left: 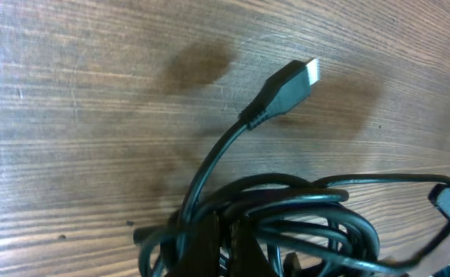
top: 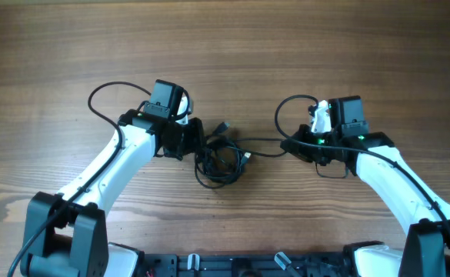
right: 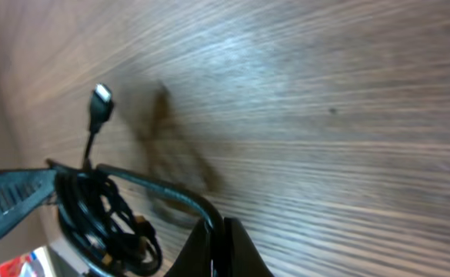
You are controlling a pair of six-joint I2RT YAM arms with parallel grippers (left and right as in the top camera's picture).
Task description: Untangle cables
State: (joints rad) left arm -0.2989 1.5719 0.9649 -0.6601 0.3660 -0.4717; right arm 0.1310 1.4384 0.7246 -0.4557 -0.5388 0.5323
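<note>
My left gripper pulls left in the overhead view and releases next, as the bundle's edge [top: 202,155] [left: 223,211] sits at its fingers and my right gripper holds the bundle's piece of cable.
The thin black cables [top: 221,159] lie in a tangled bundle at the table's middle. One silver-tipped plug [top: 223,125] sticks out at the top; it shows in the left wrist view [left: 290,87] and in the right wrist view [right: 100,100]. My left gripper [top: 196,146] is shut on the bundle's left side [left: 225,231]. One strand [top: 267,141] runs right from the bundle to my right gripper [top: 292,145], which is shut on it [right: 215,225]. The bundle [right: 105,219] lies left of it in the right wrist view.
Thicker black arm cables loop behind each wrist [top: 105,96] [top: 290,108]. The wooden table [top: 225,46] lies bare behind the arms. The arm bases [top: 63,238] [top: 432,246] stand at the near edge.
</note>
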